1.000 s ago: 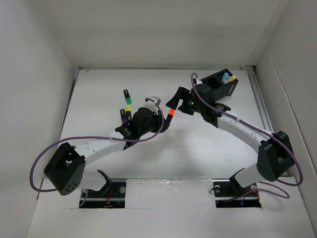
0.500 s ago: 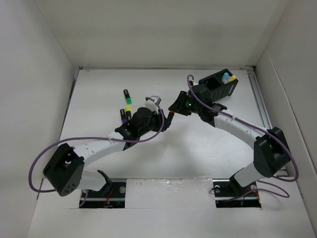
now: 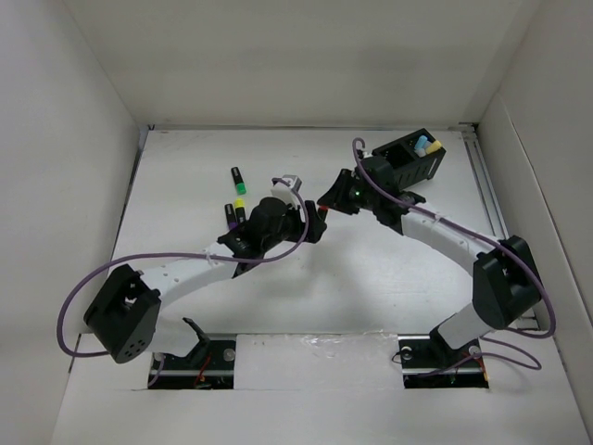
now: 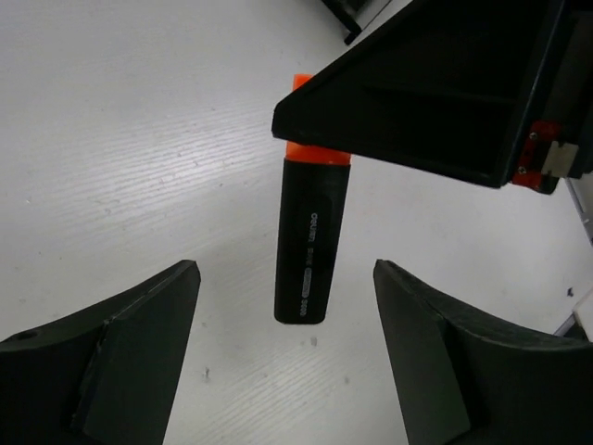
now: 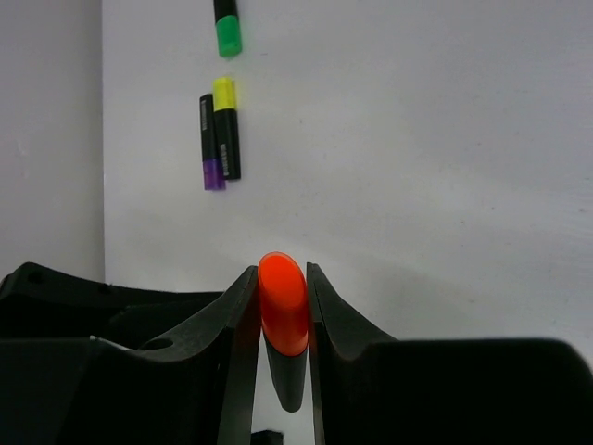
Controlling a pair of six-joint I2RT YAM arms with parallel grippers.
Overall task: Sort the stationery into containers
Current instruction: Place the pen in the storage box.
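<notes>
I will next swing my right gripper outward and turn it to bring the highlighter (image 5: 283, 301) over the black organiser's empty section, because light blue and yellow items fill the other section.
My right gripper (image 5: 281, 278) is shut on the orange cap end of a black-barrelled orange highlighter (image 5: 283, 301), held above the table. In the left wrist view the same highlighter (image 4: 310, 246) hangs between the spread fingers of my left gripper (image 4: 285, 271), which is open and not touching it. From above, the two grippers meet at the table's middle, left gripper (image 3: 312, 228) just below the right gripper (image 3: 326, 202). The black organiser (image 3: 428, 164) stands at the far right with light blue and yellow items (image 3: 422, 146) in it.
Three more highlighters lie on the table at the left: a green one (image 3: 237, 176), a yellow one (image 3: 240, 206) and a purple one (image 3: 230, 218) side by side. White walls close in the table on three sides.
The right gripper has closed on the orange highlighter's cap end, and the left gripper has then opened and let go of the barrel. Both arms have stayed nearly in place.
</notes>
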